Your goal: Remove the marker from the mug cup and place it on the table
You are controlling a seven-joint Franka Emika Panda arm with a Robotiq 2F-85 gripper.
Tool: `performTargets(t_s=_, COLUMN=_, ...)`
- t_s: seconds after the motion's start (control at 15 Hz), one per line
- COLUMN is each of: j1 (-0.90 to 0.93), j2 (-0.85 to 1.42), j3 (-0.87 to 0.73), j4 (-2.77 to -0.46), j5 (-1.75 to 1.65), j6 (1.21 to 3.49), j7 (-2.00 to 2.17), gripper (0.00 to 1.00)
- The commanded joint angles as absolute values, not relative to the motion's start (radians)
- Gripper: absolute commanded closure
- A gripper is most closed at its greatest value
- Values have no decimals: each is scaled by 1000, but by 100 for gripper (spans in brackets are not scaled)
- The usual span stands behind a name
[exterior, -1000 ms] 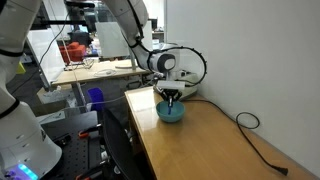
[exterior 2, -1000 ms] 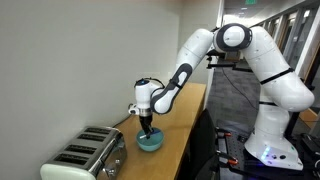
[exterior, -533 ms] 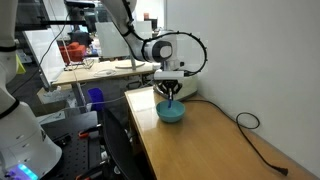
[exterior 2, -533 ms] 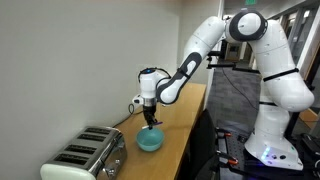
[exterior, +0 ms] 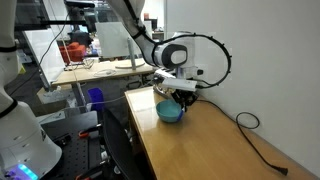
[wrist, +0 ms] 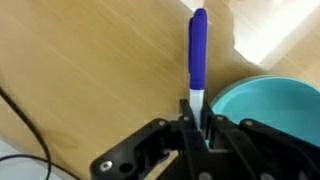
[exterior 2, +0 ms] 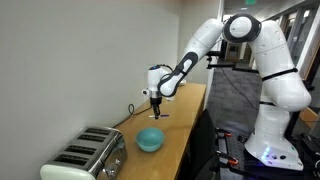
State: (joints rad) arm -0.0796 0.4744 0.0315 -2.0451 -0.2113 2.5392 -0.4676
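The robot needs to turn its gripper and lower the marker slightly beside the teal bowl (exterior: 170, 112) next, then let go of the marker on the tabletop.
My gripper (wrist: 197, 112) is shut on the marker (wrist: 198, 52), a blue-purple stick with a white end held between the jaws. The marker sticks out over the light wooden table (wrist: 90, 60). The teal bowl (wrist: 262, 103) lies at the lower right of the wrist view, beside the gripper. In both exterior views the gripper (exterior: 186, 98) (exterior 2: 156, 106) hangs above the table, off to one side of the bowl (exterior: 170, 112) (exterior 2: 150, 139). The marker shows as a thin dark stick below the fingers (exterior 2: 157, 113).
A silver toaster (exterior 2: 88, 152) stands on the table (exterior 2: 185, 110) beyond the bowl. A black cable (exterior: 250, 125) runs along the table by the white wall and shows in the wrist view (wrist: 20, 125). A cluttered workbench (exterior: 95, 65) lies farther back.
The gripper has lifted out of the bowl with the marker and moved sideways away from it, over the bare tabletop.
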Motion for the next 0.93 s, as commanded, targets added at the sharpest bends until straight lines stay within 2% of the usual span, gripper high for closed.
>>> performTargets(t_s=0.0, j1=-102, j2=545, j3=41, j4=-1972, j5=-130, j6=2514, j7=-396, gripper=97)
performTargets(t_s=0.33, j1=-108, j2=586, j3=43, j4=-1958, j5=-45, j6=2518, j7=-299, gripper=97)
performTargets(t_s=0.87, j1=-22, j2=511, j3=-9, j4=-2036, j5=-133, j6=2581, j7=-180, gripper=97)
